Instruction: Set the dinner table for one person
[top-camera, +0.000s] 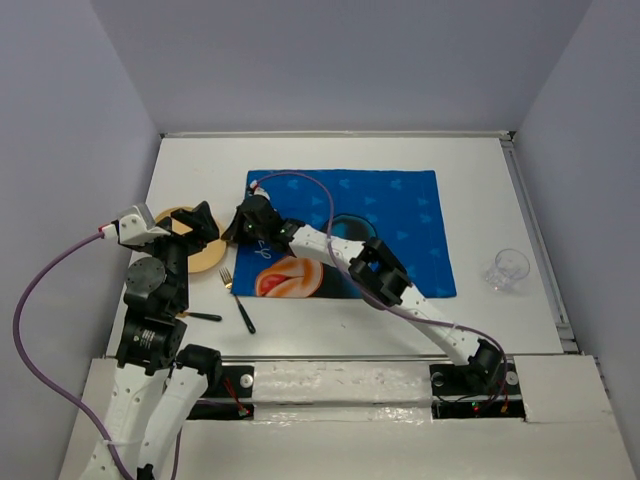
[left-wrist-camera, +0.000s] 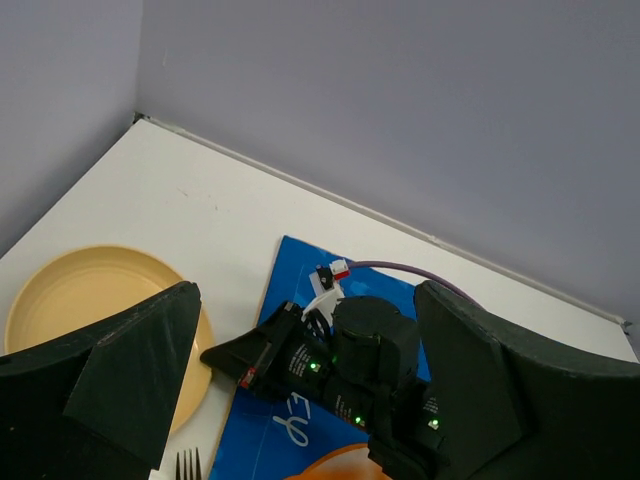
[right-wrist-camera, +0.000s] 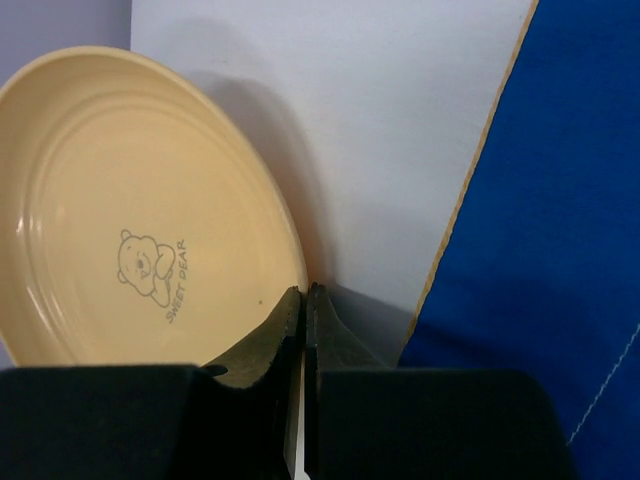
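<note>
The plate (top-camera: 208, 260) needs to be lifted by its rim with my right gripper next, and then put down on the middle of the placemat.
The white dinner table (top-camera: 350, 155) holds a blue printed placemat (top-camera: 400, 210) at its middle. A yellow plate (top-camera: 208, 260) lies left of the placemat, partly under my left arm. My right gripper (top-camera: 232, 233) reaches across the placemat and is shut on the plate's right rim; in the right wrist view (right-wrist-camera: 303, 296) the plate (right-wrist-camera: 130, 200), printed with a bear, looks raised at that edge. My left gripper (top-camera: 188, 235) hovers over the plate, wide open and empty. In the left wrist view (left-wrist-camera: 305, 300) the plate (left-wrist-camera: 80, 300) and my right gripper (left-wrist-camera: 228, 357) show between its fingers.
A fork with a black handle (top-camera: 238, 300) lies in front of the plate, its tines also in the left wrist view (left-wrist-camera: 188, 465). Another black-handled utensil (top-camera: 203, 317) lies to its left. A clear glass (top-camera: 507, 268) stands right of the placemat.
</note>
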